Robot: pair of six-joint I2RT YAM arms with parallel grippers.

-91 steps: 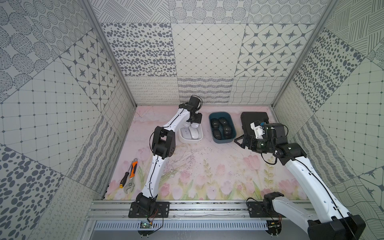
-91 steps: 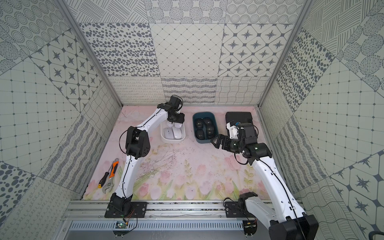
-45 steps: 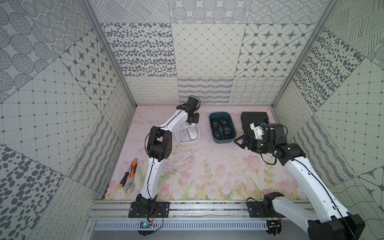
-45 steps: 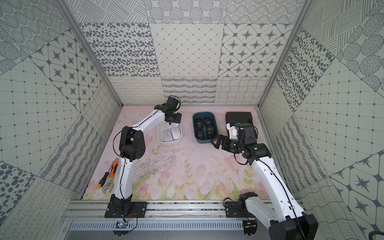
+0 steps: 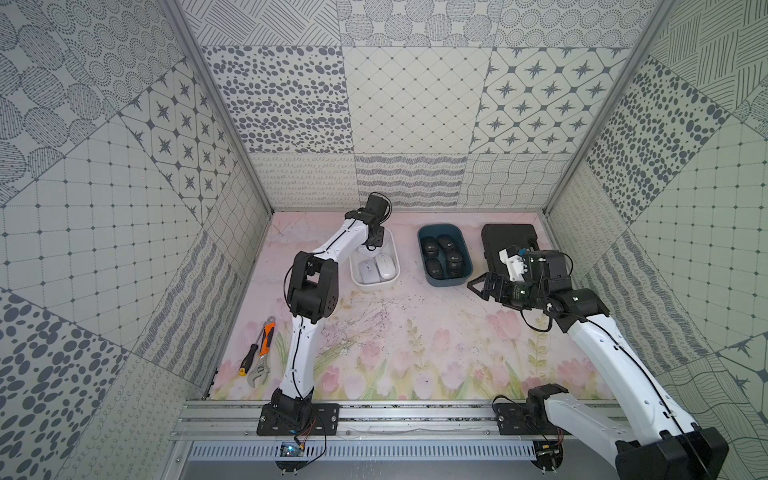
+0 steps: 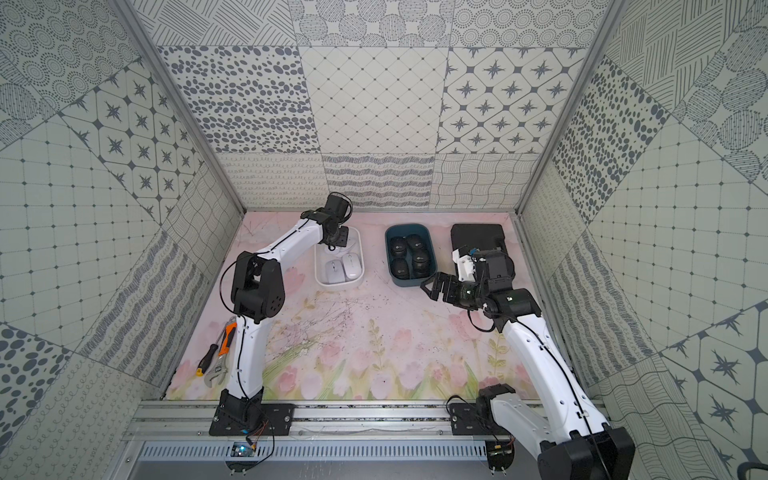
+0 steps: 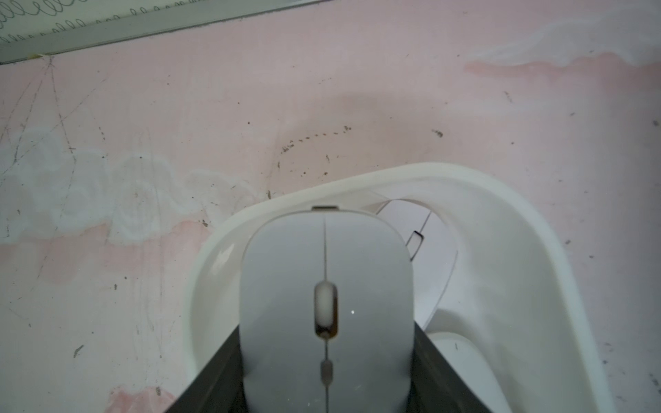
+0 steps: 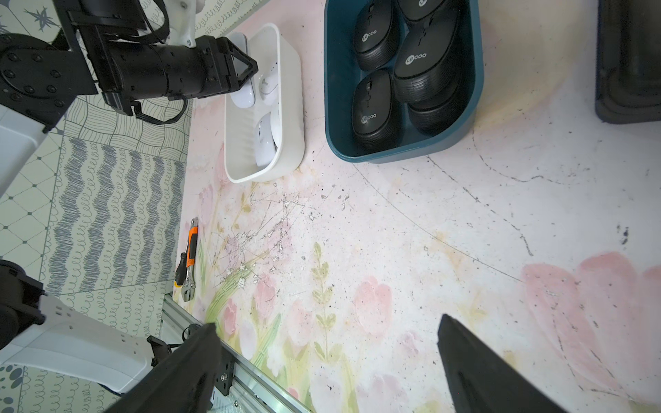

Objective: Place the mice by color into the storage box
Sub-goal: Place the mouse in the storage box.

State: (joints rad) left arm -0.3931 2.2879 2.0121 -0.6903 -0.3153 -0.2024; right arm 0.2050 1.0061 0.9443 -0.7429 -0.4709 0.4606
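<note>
My left gripper goes down into the white tub's free far corner (image 7: 221, 288) beside the white mouse next and releases, since the mouse lies slanted at the tub's far end.
The white tub (image 5: 376, 285) of the storage box holds two white mice (image 5: 367, 271) at its near end. My left gripper (image 5: 371, 246) hangs over the tub's far end, shut on another white mouse (image 7: 325, 271). The mouse fills the space between the black fingers (image 7: 214, 372), above the tub's rim (image 7: 411, 175). The teal tub (image 5: 446, 281) holds several black mice (image 5: 434, 268). My right gripper (image 5: 482, 286) stands open and holds nothing, above the mat just to the right of the teal tub. Its fingers (image 8: 200, 354) are wide apart.
A black hard case (image 5: 509, 241) lies at the back right, behind my right wrist. A wrench and a screwdriver (image 5: 262, 353) lie by the left wall. The metal rail (image 5: 395, 415) runs along the front edge.
My left gripper has shifted a little to the left over the white tub with the white mouse in it. The right arm has not moved.
</note>
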